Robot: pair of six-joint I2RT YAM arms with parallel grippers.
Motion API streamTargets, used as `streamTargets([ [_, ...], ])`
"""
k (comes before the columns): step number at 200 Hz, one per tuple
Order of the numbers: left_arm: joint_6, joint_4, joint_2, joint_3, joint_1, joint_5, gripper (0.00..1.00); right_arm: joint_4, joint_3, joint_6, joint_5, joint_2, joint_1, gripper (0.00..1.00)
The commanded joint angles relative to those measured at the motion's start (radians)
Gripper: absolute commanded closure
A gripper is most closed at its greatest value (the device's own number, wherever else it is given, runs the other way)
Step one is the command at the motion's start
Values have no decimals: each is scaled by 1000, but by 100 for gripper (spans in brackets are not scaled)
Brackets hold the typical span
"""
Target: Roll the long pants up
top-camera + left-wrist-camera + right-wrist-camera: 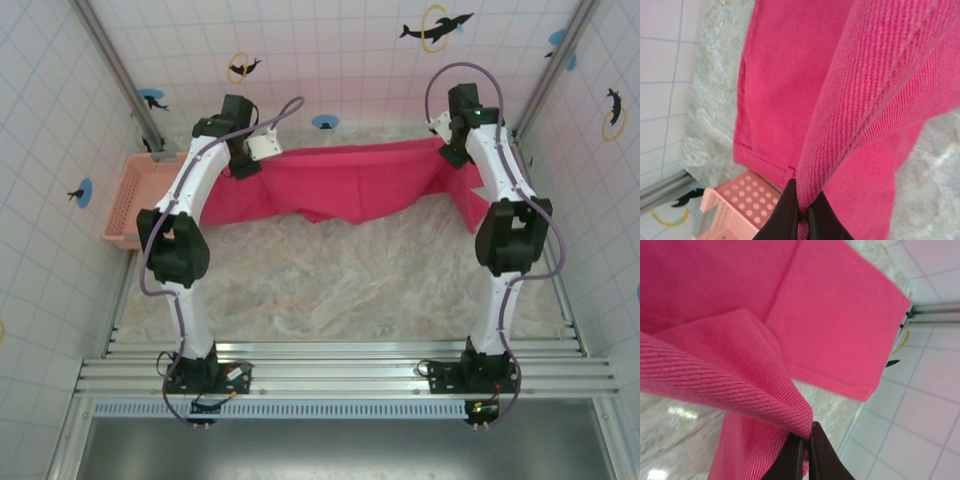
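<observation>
My right gripper moves down and outward onto the far part of the flat hemmed leg next and releases the raised fold, as it still hangs above that cloth.
The long pants (350, 182) are bright magenta cloth stretched across the far half of the table, lifted at both ends. My left gripper (245, 160) holds their left end, and in the left wrist view its black fingertips (804, 216) are shut on a thick fold of the pants (875, 100). At the right end my right gripper (458, 148) holds the cloth raised. The right wrist view shows that gripper (807, 450) pinched on a folded edge of the pants (740, 385), with a hemmed leg (840, 330) lying flat beyond.
A pale pink lattice basket (140, 195) stands at the table's left edge, beside the left arm, and appears below the cloth as the basket (740, 200) in the left wrist view. Tiled walls enclose the table; a metal rail (340, 365) runs along the near edge.
</observation>
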Motion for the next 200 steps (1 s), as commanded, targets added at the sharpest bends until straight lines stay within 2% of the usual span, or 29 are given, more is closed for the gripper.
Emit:
streamTargets([
  [1,48,-68,92,102,65,-68,100,-47,112,-18,195,93,-35,100],
  [62,59,11,318,288,98,-21,100,-26,304,-42,282,289,-21,100],
  [89,78,117,367,315,101,6,100,-12,374,-53,303,348,-7,100],
  [137,16,268,476,398,103,30,100,34,517,-10,291,462,34,100],
  [156,1,307,510,405,102,30,93,73,548,-6,293,503,49,98],
  [168,-2,322,526,405,104,28,85,94,559,8,289,524,55,97],
  [189,-20,343,549,405,105,22,71,139,560,49,278,547,55,85],
  [200,-31,361,561,406,105,16,58,162,560,70,273,559,55,76],
])
